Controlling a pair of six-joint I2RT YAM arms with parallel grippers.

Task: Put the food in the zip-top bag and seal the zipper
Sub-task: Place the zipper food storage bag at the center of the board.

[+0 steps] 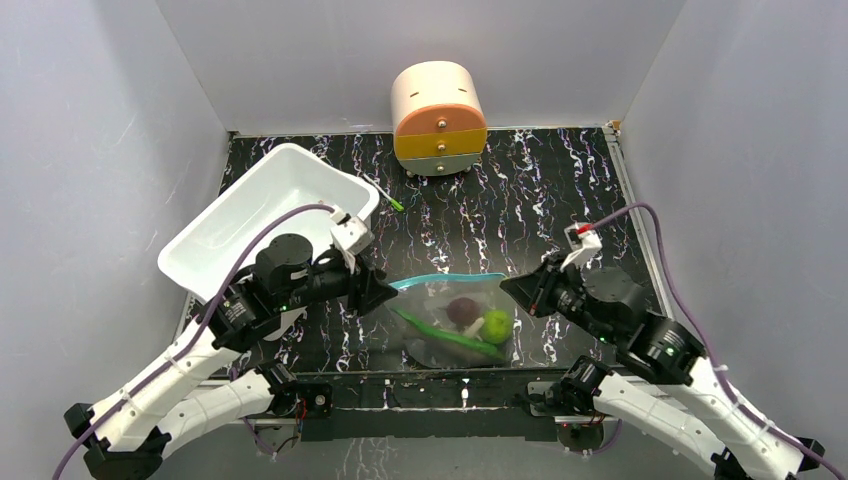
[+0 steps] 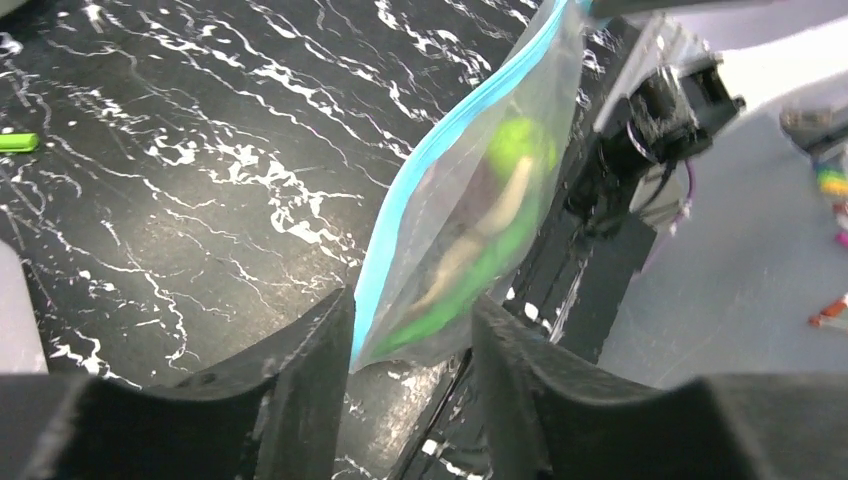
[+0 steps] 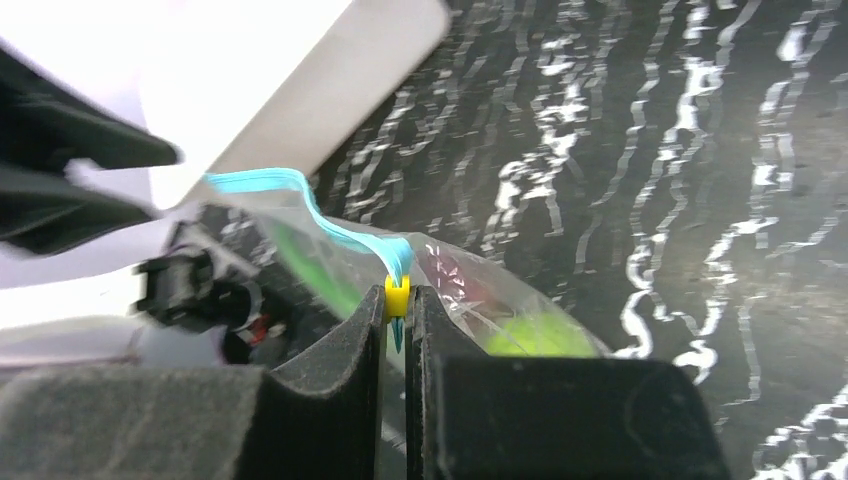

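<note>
My right gripper will move outward and partway down over the bare tabletop, which is beyond and below it. It will then let go of the yellow tab (image 3: 397,295) above the table, so the sagging bag drops onto the tabletop.
The clear zip-top bag (image 1: 440,345) hangs above the black marble table between my two grippers. Inside it I see the long green pepper (image 1: 450,338), the dark purple ball (image 1: 462,310) and the lime-green fruit (image 1: 497,325). The teal zipper (image 1: 450,279) runs along its far edge. My left gripper (image 1: 385,290) is open, its fingers either side of the bag's left end (image 2: 440,250) without pinching it. My right gripper (image 1: 510,288) is shut on the zipper's yellow tab (image 3: 397,295) at the bag's right end. The fish and the orange lump are not clearly visible.
A white rectangular tub (image 1: 270,215) sits tilted at the back left, partly under my left arm. A thin white pen with a green tip (image 1: 388,198) lies beside it. A round cream, orange and green drawer unit (image 1: 440,118) stands at the back wall.
</note>
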